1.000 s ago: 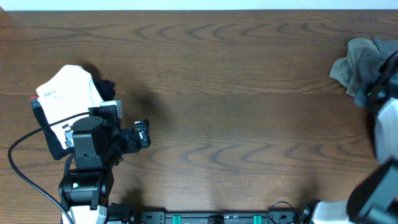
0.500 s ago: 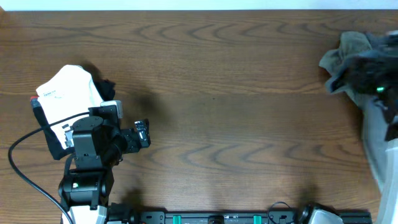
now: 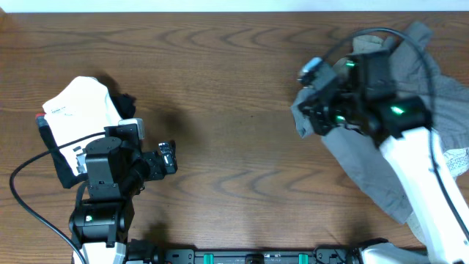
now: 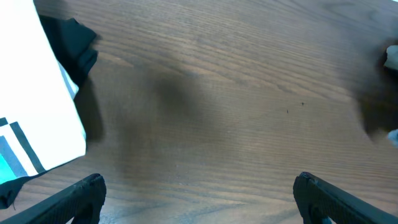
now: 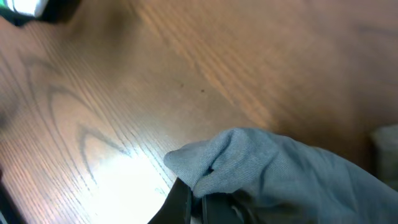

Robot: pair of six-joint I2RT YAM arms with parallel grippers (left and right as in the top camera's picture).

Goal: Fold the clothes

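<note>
The garment is still crumpled, so I will pull my right gripper to the left in the overhead view and let go of the fold on the bare wood.
The clothes (image 3: 366,172) are a crumpled grey-khaki garment, stretched from the table's middle right down toward the right front. My right gripper (image 3: 306,121) is shut on the garment's leading left fold, and the arm lies over the cloth. In the right wrist view the grey cloth (image 5: 280,168) bunches over the closed gripper (image 5: 200,205) just above the wood. My left gripper (image 3: 170,158) stays at the left, open and empty. Its two black fingertips (image 4: 78,196) stand wide apart over bare wood in the left wrist view.
A folded white shirt with a printed design (image 3: 80,110) lies at the far left, with black cloth (image 3: 123,101) under it; the shirt (image 4: 31,93) also shows in the left wrist view. A black cable (image 3: 29,191) loops by the left arm's base. The table's far edge (image 3: 234,9) runs along the top.
My right arm has swept in from the far right edge toward the middle, dragging the clothes leftward and spreading them out. The left arm has not moved.
</note>
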